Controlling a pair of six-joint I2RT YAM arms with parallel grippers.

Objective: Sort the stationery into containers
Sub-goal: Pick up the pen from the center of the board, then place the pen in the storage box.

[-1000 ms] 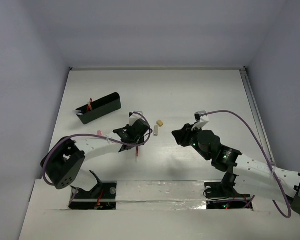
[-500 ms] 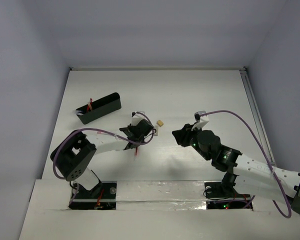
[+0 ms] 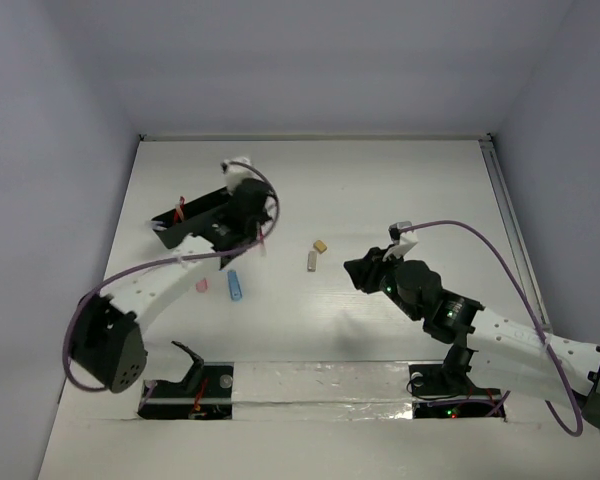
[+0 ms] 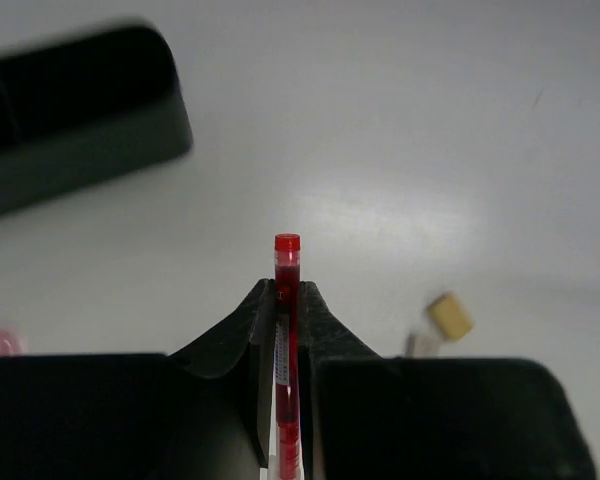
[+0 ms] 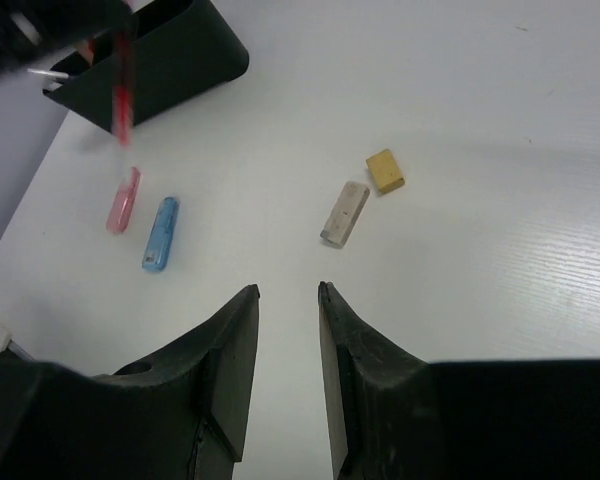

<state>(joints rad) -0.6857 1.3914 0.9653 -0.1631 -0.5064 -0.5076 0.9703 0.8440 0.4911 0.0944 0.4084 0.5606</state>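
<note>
A red item already stands in the black box. Next I will move my left gripper over the box's left end (image 3: 168, 219) and release the pen.
My left gripper (image 3: 246, 212) is shut on a thin red pen (image 4: 287, 262), whose capped tip sticks out past the fingertips. It holds the pen above the table, just right of the long black box (image 3: 195, 216), which also shows in the left wrist view (image 4: 80, 110). My right gripper (image 5: 288, 290) is open and empty over bare table. A beige block (image 5: 344, 211) and a yellow eraser (image 5: 385, 170) lie ahead of it. A pink capsule (image 3: 202, 285) and a blue capsule (image 3: 235, 286) lie below the box.
A red item (image 3: 181, 208) stands in the left end of the black box. White walls enclose the table at the back and on both sides. The arm bases (image 3: 195, 385) sit at the near edge.
My left arm has swung from the table's middle up and left to the black box with the red pen. The pink and blue capsules are now uncovered. The right arm has not moved.
</note>
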